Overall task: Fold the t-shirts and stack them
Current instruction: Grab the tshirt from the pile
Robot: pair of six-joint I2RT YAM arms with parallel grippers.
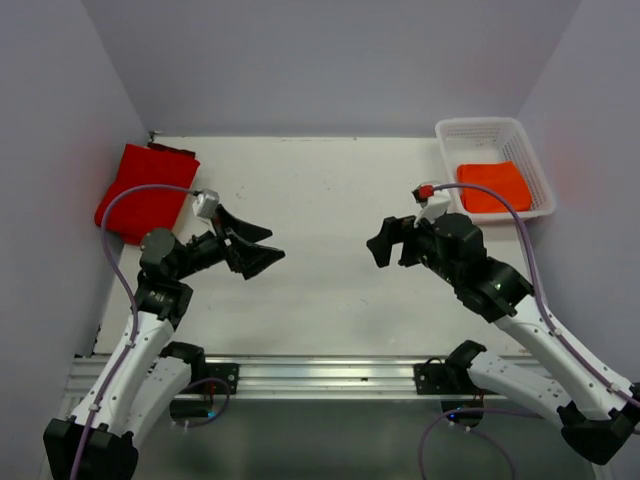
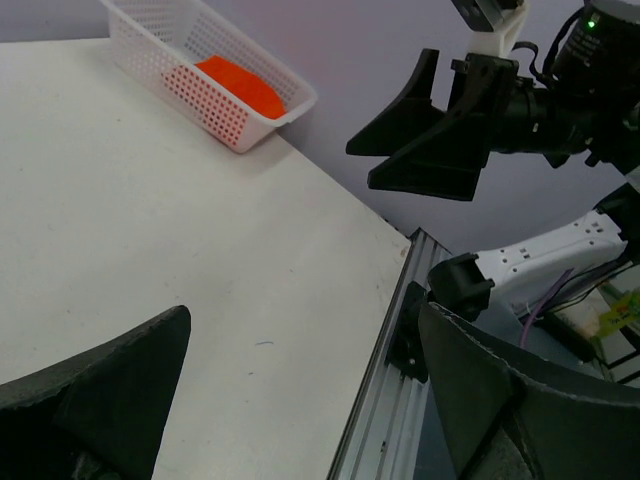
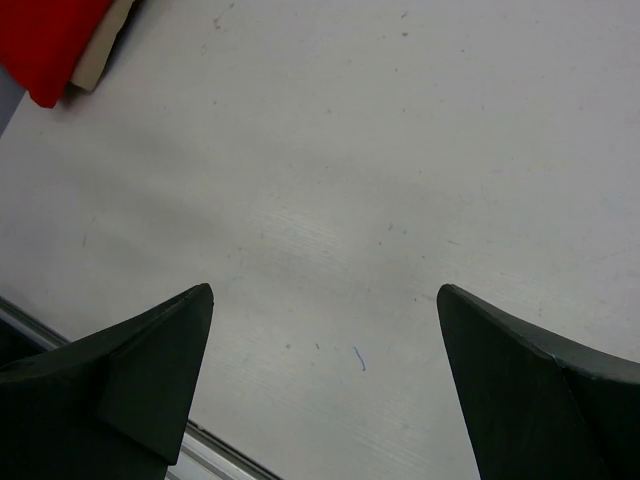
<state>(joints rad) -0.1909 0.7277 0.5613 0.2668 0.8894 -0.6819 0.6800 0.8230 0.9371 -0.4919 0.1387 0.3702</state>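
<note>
My right gripper next swings outward and right in the top view, then down onto the t-shirt [image 1: 495,187] near its edge, as the basket's sides enclose the orange t-shirt.
A folded deeper red t-shirt [image 1: 146,192] lies at the table's far left edge; a corner of it shows in the right wrist view [image 3: 48,40]. A folded bright orange t-shirt [image 1: 493,186] lies inside the white mesh basket [image 1: 458,132] at the far right, also in the left wrist view [image 2: 240,82]. My left gripper [image 1: 268,243] is open and empty, above the table, to the right of the red shirt. My right gripper [image 1: 384,243] is open and empty, left of the basket. The two grippers face each other across the table's middle.
The white table [image 1: 320,210] is bounded by grey walls at the back and sides. An aluminium rail [image 1: 300,375] runs along the near edge, with both arm bases on it.
</note>
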